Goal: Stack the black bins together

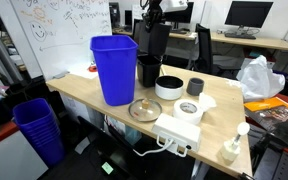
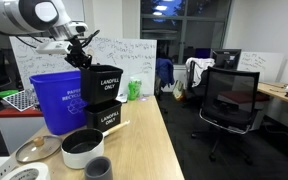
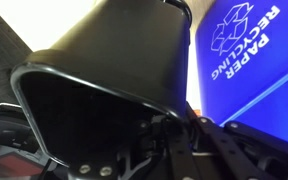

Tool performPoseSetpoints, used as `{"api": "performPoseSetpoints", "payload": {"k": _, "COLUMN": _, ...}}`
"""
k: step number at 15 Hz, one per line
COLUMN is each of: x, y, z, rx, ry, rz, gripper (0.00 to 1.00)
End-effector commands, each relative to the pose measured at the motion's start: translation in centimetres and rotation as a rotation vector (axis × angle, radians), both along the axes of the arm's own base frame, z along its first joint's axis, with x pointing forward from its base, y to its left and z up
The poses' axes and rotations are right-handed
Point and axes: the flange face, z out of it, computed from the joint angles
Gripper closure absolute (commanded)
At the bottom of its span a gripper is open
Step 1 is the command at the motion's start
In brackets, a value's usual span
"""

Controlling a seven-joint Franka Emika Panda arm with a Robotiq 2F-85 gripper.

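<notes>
The standing bin's opening [image 2: 104, 104] lies below my gripper. My gripper lowers the held bin, still sticking out high above that opening, down inside next and releases the held bin's rim.
My gripper [image 2: 82, 55] is shut on the rim of a black bin [image 2: 102, 83] with a white LANDFILL label and holds it tilted. The held bin hangs directly over a second black bin [image 2: 107, 116] that stands on the wooden table. Its bottom is at the lower bin's rim, and I cannot tell whether it is inside. Both bins show in an exterior view, the held one [image 1: 152, 38] above the standing one [image 1: 149, 71]. In the wrist view the held bin [image 3: 104, 70] fills most of the frame, with its rim between my fingers [image 3: 169, 130].
A big blue recycling bin [image 1: 114, 68] stands right beside the black bins and shows in the wrist view [image 3: 249, 60]. Nearby are a white saucepan [image 1: 170, 87], a small black cup [image 1: 195, 87], a glass lid [image 1: 144, 108], a white power strip [image 1: 176, 130] and a spray bottle [image 1: 231, 148].
</notes>
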Motion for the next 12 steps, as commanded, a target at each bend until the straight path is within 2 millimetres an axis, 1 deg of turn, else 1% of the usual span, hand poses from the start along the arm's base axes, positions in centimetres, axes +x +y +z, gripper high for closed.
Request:
{"api": "performPoseSetpoints", "payload": {"k": 1, "x": -0.4, "y": 0.7, "z": -0.5, "rx": -0.038, "ry": 0.017, "rz": 0.009, "gripper": 0.97}}
{"api": "performPoseSetpoints", "payload": {"k": 6, "x": -1.0, "y": 2.3, "z": -2.0, "rx": -0.065, "ry": 0.038, "rz": 0.020, "gripper": 0.97}}
{"api": "performPoseSetpoints", "payload": {"k": 12, "x": -1.4, "y": 1.9, "z": -4.1, "rx": -0.102, "ry": 0.054, "rz": 0.002, "gripper": 0.97}}
